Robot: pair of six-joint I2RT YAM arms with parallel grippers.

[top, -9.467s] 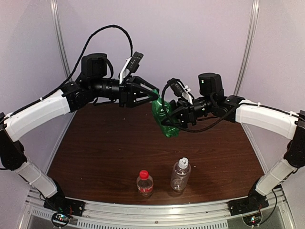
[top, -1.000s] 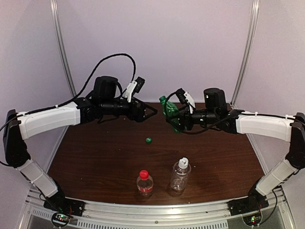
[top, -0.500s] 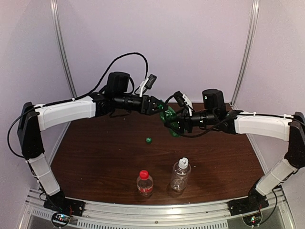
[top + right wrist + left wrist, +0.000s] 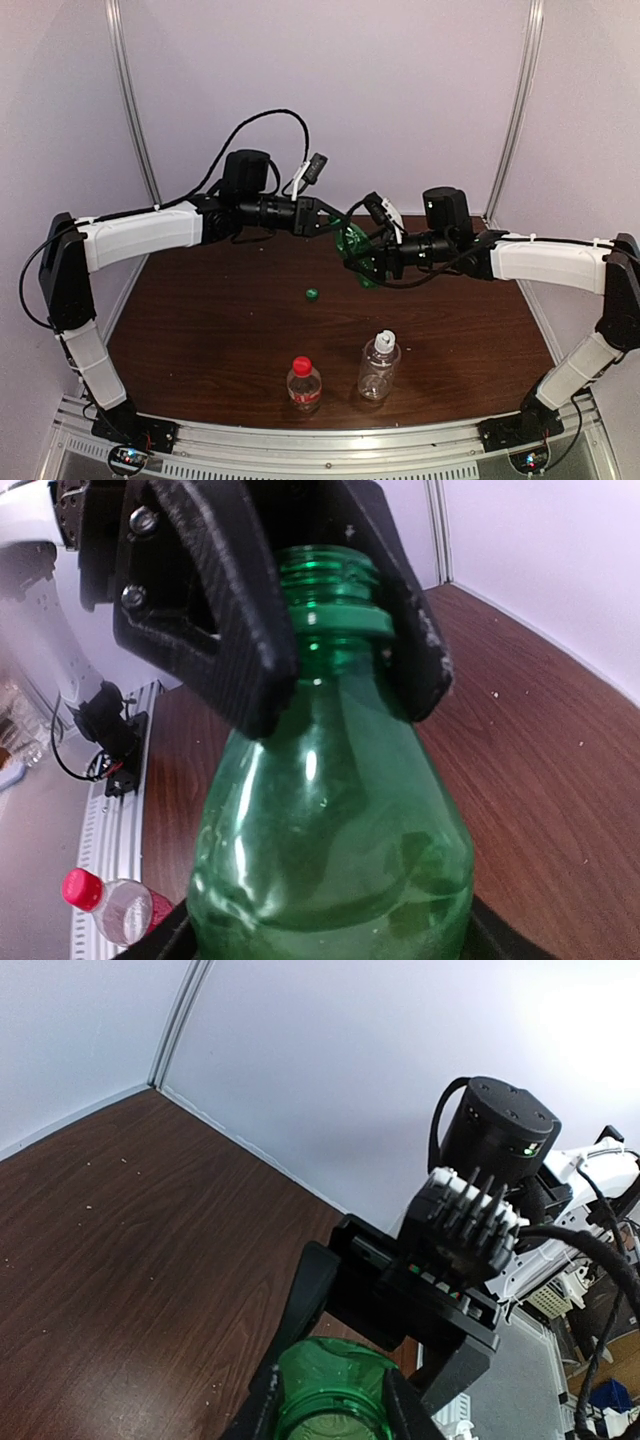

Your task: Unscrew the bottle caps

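Note:
The bottle's threaded opening is bare, so my left gripper will next lower to the left in the top view and release the bottle on the tabletop (image 4: 289, 301) beside the loose cap.
The slim green bottle (image 4: 355, 246) hangs tilted above the far middle of the table, its threaded mouth bare. My left gripper (image 4: 335, 222) is shut on its neck (image 4: 325, 1375), one finger (image 4: 230, 610) on each side below the threads. From the right, my right gripper (image 4: 374, 262) clasps the body (image 4: 330, 810), with its fingers against both sides. The green cap (image 4: 312, 294) lies loose on the table. Near the front stand the short bottle (image 4: 303, 388) with its red cap (image 4: 302, 365) on and the clear ribbed bottle (image 4: 378, 370) with its white-grey cap (image 4: 385, 340) on.
The brown table (image 4: 200, 320) is closed in by pale walls at the back and sides, with metal posts (image 4: 135, 110) in the corners. Both arms stretch over the far half of the table. A metal rail (image 4: 320, 440) runs along the near edge.
My left gripper moved right to the bottle's mouth and closed on its neck. The right arm with the bottle moved down and across. The green cap is now on the table.

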